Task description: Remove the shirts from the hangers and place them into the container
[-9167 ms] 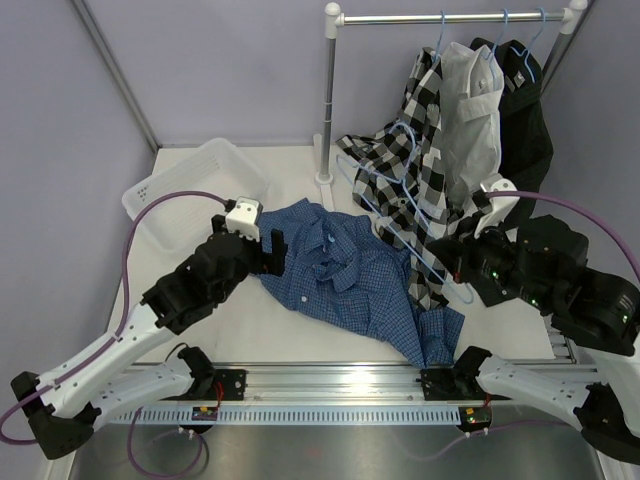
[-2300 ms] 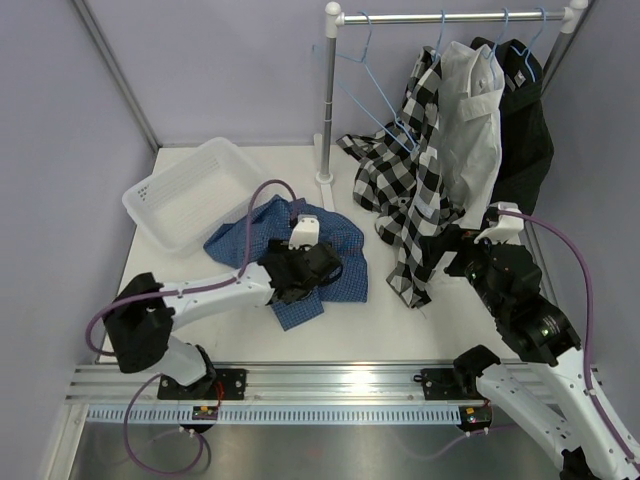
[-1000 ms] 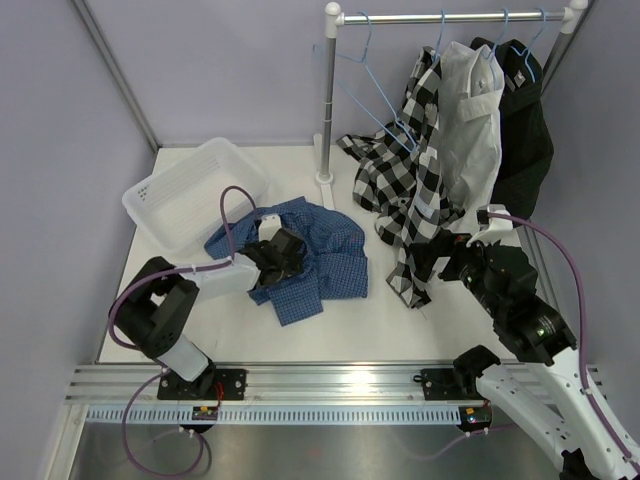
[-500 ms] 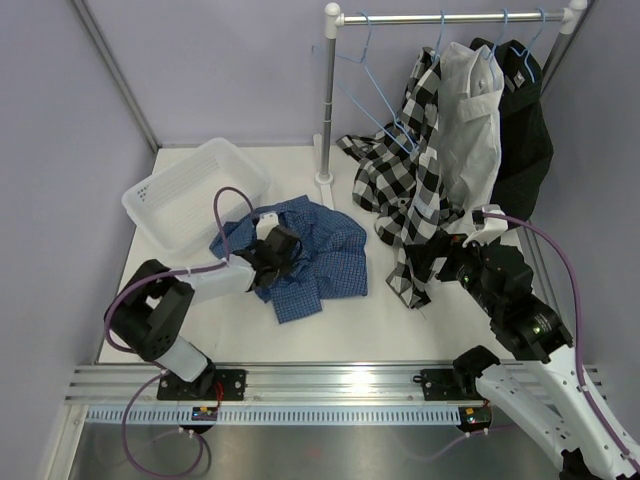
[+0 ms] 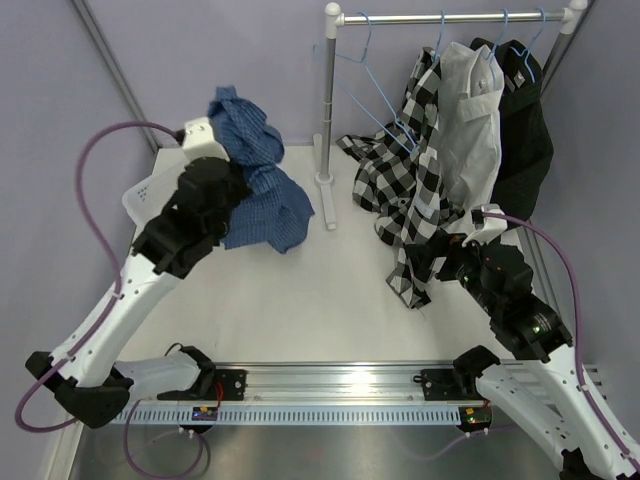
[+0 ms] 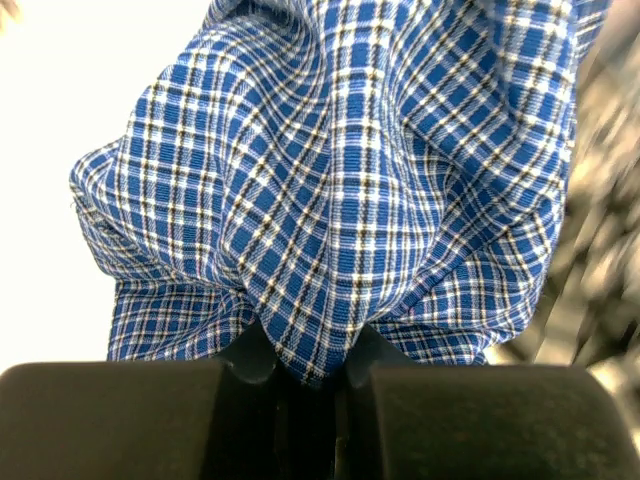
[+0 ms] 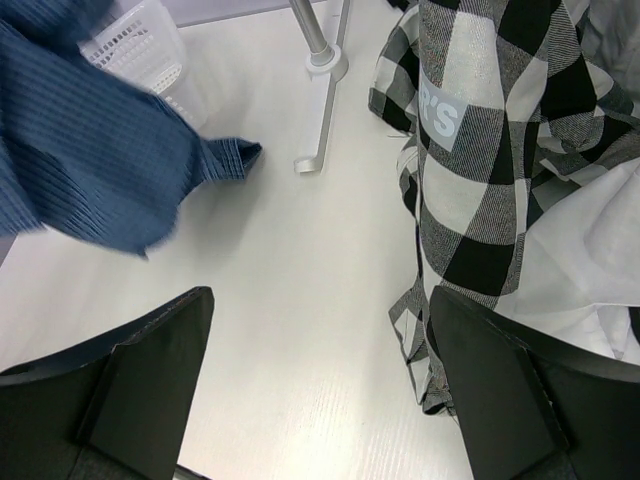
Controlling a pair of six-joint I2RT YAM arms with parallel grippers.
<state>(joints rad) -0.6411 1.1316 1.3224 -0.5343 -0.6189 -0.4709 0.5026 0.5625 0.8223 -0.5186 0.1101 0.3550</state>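
Note:
My left gripper holds the overhanging shirt and should carry it down and to the left in the top view. It should then lower the shirt inside the white container (image 5: 140,190) and let go of it.
My left gripper (image 5: 228,180) is shut on a fold of the blue small-check shirt (image 5: 258,170) and holds it in the air at the back left. In the left wrist view the fold (image 6: 330,230) is pinched between the two black fingers. The bunched shirt and my left arm hide most of the white container (image 5: 140,190). In the right wrist view the container (image 7: 140,45) is at the top left behind the blue shirt (image 7: 90,150). My right gripper (image 5: 432,255) stands open with nothing in it, just right of the black-and-white shirt's lower end. An empty light-blue hanger (image 5: 365,80) hangs on the rail.
The white shirt (image 5: 470,120) and black shirt (image 5: 520,130) hang on hangers at the right of the rack. The rack's white pole (image 5: 330,100) and its foot (image 5: 325,180) stand at the back centre. The black-and-white shirt's tail (image 7: 440,330) trails onto the table.
The left arm has lifted the blue shirt off the table, up and back to the left over the container. The right arm has moved down and opened its gripper.

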